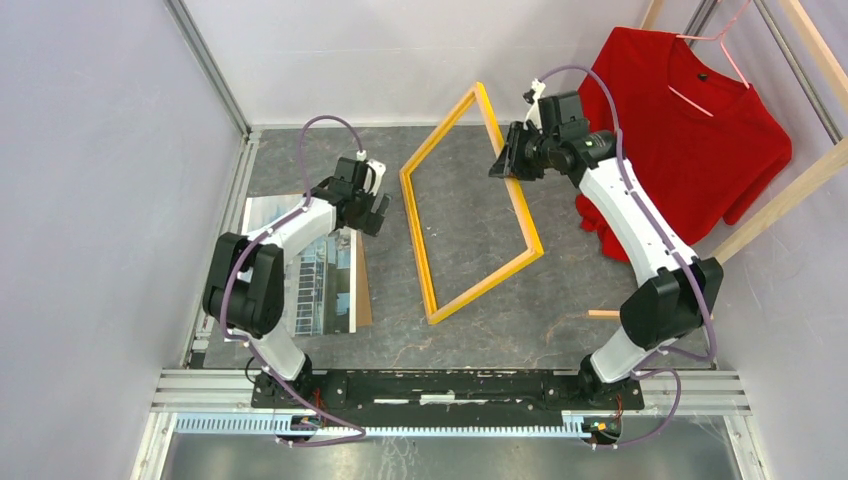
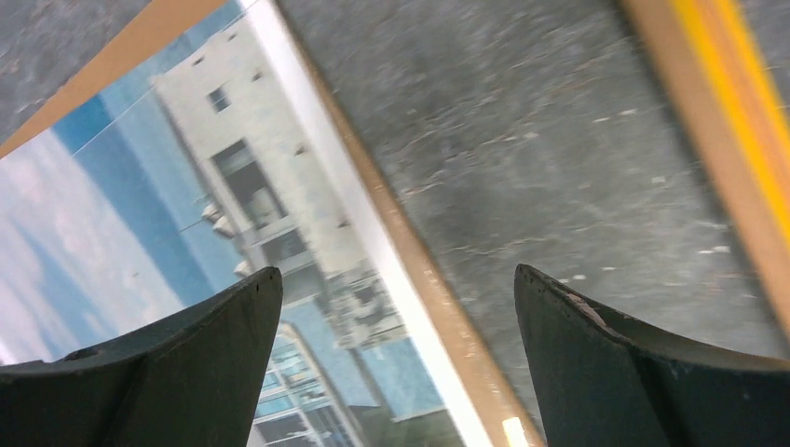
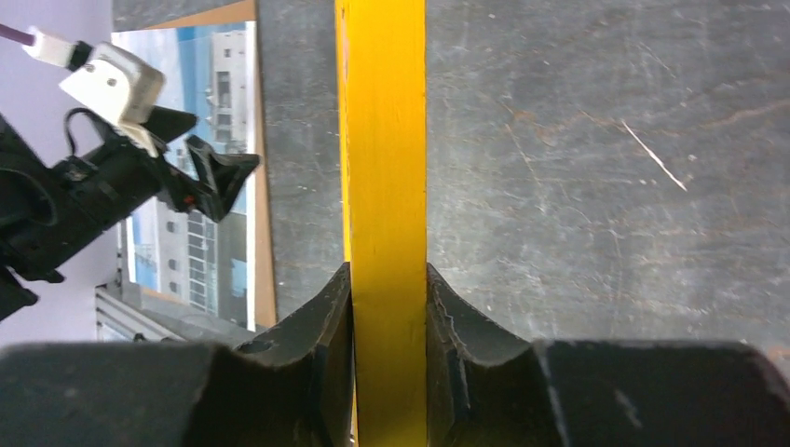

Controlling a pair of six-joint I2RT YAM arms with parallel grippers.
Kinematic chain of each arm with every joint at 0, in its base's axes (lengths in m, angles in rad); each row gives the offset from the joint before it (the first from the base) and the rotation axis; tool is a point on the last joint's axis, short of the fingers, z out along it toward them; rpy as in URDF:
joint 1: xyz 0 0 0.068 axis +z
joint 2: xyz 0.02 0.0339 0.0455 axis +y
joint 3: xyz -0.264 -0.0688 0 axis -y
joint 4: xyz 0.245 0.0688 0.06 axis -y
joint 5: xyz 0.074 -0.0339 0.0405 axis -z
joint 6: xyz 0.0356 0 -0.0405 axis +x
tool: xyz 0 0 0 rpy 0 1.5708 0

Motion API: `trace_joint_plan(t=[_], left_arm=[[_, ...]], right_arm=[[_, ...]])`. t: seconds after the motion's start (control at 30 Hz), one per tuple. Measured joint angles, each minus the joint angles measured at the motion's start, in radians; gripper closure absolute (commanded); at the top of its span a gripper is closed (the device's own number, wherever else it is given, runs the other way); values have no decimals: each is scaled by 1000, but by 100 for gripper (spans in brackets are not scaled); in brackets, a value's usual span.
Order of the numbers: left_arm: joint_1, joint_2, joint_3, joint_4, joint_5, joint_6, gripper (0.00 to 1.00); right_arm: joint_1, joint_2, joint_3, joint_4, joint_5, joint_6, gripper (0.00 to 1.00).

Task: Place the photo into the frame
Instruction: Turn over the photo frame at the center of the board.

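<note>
My right gripper is to go down next until the yellow frame lies flat on the bare tabletop, and then let go of the frame's bar. The frame is tilted, with its far corner raised.
The yellow frame stands tilted over the middle of the dark table, its far corner raised. My right gripper is shut on its right rail; the wrist view shows the jaws pressed on both sides of the yellow rail, gripper. The photo, buildings against blue sky, lies face up at the left on a brown backing panel. My left gripper is open and empty just above the photo's right edge. In its wrist view the gripper spans the photo and the panel's edge.
A red shirt hangs on a pink hanger from a wooden rack at the back right. A short wooden stick lies near the right arm's base. An aluminium rail and grey walls bound the left side.
</note>
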Motion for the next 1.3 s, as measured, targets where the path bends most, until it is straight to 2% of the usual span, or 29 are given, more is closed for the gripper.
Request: trace_joint_plan(t=[0.13,0.33,0.57,0.77,1.0,1.3], left_arm=[[23,0,-44,41,-29,36,0],[-11,21,-56,105,-31,38,0],[-55,106,-56,140,-71,57,0],[-56,117,-61,167,-99,67,0],[-66,117,-66,184,-103,68,0],[-80,116,-75,199,-118,68,0]], right_arm=[[-11,-68,-126,49,43,1,78],[-21,-142,-303,135,105,5,79],[-31,-141,-459,198,159,-22,81],[-32,-103,-588,236,209,-62,81],[-32,-3,-651,279,272,-100,81],[-32,111,-649,374,316,-135,73]])
